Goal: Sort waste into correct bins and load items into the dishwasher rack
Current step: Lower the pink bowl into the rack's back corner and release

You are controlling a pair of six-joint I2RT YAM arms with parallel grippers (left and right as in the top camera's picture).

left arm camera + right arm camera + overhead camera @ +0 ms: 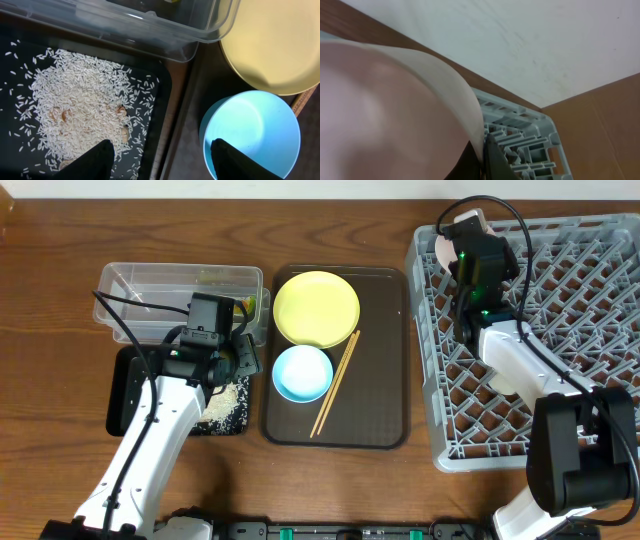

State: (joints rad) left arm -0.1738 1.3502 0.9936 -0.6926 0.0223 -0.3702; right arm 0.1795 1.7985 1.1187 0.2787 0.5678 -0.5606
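My right gripper, above the rack's far corner [440, 260] on the brown tray's side, will lower the white-pink bowl onto the rack and let go of the bowl's rim.
My right gripper [484, 159] is shut on the rim of the white-pink bowl [385, 110] and holds it over the far left corner of the grey dishwasher rack [560, 330], where the bowl [446, 248] also shows from overhead. My left gripper [162, 160] is open and empty, straddling the edge between the black tray [165, 95] with the white rice [75, 105] and the light-blue bowl [250, 130]. The yellow plate [316, 308], the blue bowl [302, 372] and two chopsticks [335, 385] lie on the brown tray [385, 430]. The snack wrapper [248, 304] lies in the clear tub [130, 280]. The pale-green cup is out of view.
The clear tub's rim [200, 30] sits just beyond the black tray. The yellow plate [275, 45] lies right of the tub in the left wrist view. The rack's corner lattice [520, 145] is below the held bowl. Bare wood table [60, 470] lies at the front left.
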